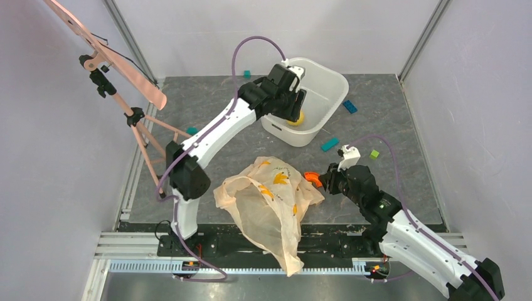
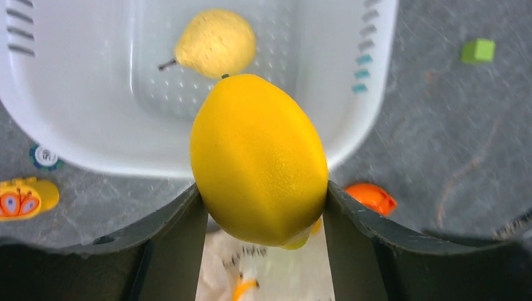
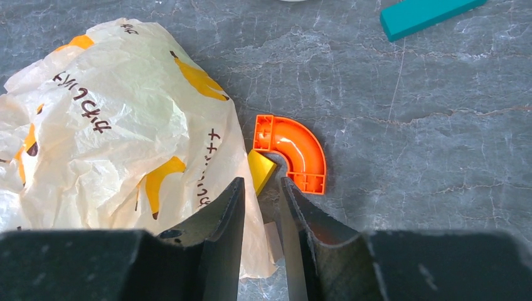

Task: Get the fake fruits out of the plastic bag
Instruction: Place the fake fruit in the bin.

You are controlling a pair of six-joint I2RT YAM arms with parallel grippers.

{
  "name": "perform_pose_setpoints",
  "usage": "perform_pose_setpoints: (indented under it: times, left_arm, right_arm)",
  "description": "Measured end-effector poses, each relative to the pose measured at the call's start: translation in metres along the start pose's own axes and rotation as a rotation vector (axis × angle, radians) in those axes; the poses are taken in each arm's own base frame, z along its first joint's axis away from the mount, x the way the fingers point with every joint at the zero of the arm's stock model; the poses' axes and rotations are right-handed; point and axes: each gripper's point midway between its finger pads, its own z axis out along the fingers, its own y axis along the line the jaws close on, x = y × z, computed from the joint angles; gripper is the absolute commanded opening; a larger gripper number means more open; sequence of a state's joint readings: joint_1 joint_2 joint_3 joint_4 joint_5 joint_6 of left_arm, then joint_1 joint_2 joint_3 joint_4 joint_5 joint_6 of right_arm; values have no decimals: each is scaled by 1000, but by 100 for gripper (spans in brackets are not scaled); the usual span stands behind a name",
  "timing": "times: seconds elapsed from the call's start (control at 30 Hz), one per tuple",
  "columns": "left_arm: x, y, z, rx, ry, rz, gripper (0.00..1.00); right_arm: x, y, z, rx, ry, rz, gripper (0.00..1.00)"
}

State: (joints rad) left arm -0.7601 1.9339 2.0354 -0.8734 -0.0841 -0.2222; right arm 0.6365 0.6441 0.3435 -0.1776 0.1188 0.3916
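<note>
The lemon-shaped fruit (image 2: 257,157) still hangs over the tub's near rim. It goes outward past that rim in my left gripper next, then down inside beside the yellow pear.
My left gripper (image 1: 296,113) is shut on a glossy yellow lemon-shaped fake fruit (image 2: 257,157) and holds it over the near rim of the white tub (image 1: 329,84). The fruit shows as a yellow spot under the gripper in the top view (image 1: 300,118). A yellow pear with a brown stem (image 2: 216,42) lies inside the tub (image 2: 75,100). The peach plastic bag with banana prints (image 1: 270,194) lies crumpled at the table's front. My right gripper (image 1: 321,180) sits low at the bag's right edge (image 3: 106,125), jaws a narrow gap apart, with the edge of the film between them (image 3: 260,185).
An orange curved piece (image 3: 295,150) and a small yellow block (image 3: 260,170) lie just ahead of the right fingers. Teal blocks (image 1: 329,145) (image 1: 350,106) and a green cube (image 1: 374,153) lie right of the tub. A peach tripod (image 1: 125,69) stands at the left.
</note>
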Motion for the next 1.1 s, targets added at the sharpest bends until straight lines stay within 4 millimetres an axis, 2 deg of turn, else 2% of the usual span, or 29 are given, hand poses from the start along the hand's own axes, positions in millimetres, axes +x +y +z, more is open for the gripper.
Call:
perform_pose_setpoints:
  times: [0.23,0.37,0.47,0.57,0.8,0.97,1.1]
  left_arm:
    - [-14,39,75,-48,2,-62,62]
    - [-7,57,109,-72,24,-83,63]
    - [4,62,128,-72,51,-89,63]
    - [16,62,145,-65,79,-89,66]
    - [30,61,171,-52,104,-90,71]
    - [48,63,187,-56,147,-90,78]
    - [52,63,189,-58,160,-90,84]
  right_arm:
    - [6,-3,-2,6,13,4,30]
    - [6,-3,-3,4,9,7,31]
    - [4,-2,-5,1,1,8,31]
    - [4,-3,-6,3,-1,8,32]
    - [9,-7,-10,20,14,1,35]
    - [9,-8,-11,24,16,-3,44]
    - [7,-9,-13,26,5,-9,54]
